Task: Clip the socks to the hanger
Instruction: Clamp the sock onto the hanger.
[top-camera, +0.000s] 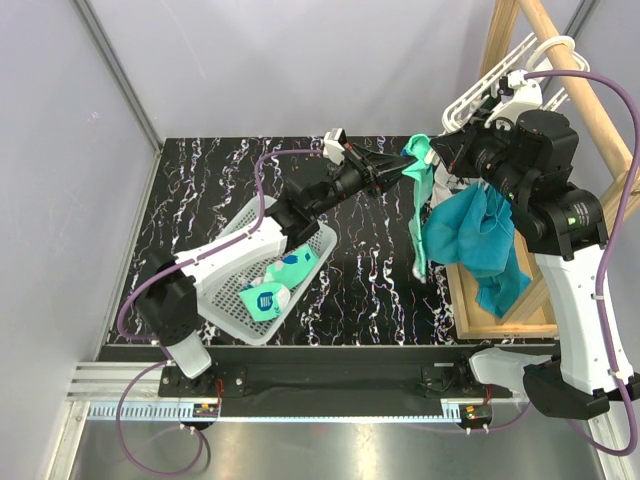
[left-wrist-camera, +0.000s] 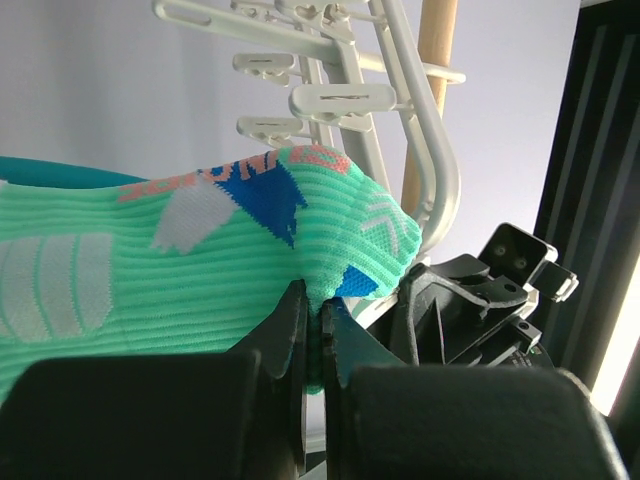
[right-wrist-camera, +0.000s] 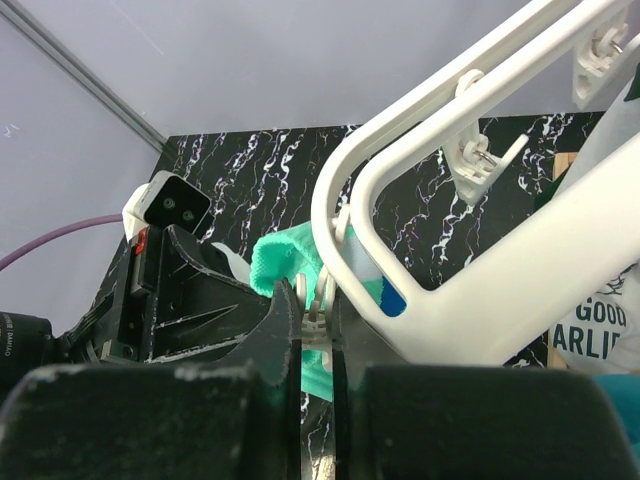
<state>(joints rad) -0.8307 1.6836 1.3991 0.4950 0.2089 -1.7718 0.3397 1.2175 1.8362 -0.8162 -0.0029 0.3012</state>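
I next need to move the sock's cuff slightly toward the clip under the hanger's corner bar (left-wrist-camera: 373, 308) with my left gripper and open the gripper there.
My left gripper (top-camera: 397, 167) is shut on the edge of a mint-green sock (left-wrist-camera: 200, 270) and holds it up against the white hanger (left-wrist-camera: 425, 150), under its dangling clips. The sock (top-camera: 422, 195) hangs down from there in the top view. My right gripper (right-wrist-camera: 317, 300) is shut on a small white clip (right-wrist-camera: 318, 318) under the hanger's corner bar (right-wrist-camera: 440, 300), with the sock's edge (right-wrist-camera: 285, 258) right beside it. Two more socks (top-camera: 275, 290) lie in the white mesh basket (top-camera: 225, 310).
A larger darker-teal cloth (top-camera: 485, 245) hangs by the right arm, over the wooden pole rack (top-camera: 500, 320) standing at the table's right. The basket sits at the near left under the left arm. Grey walls close in the back and left.
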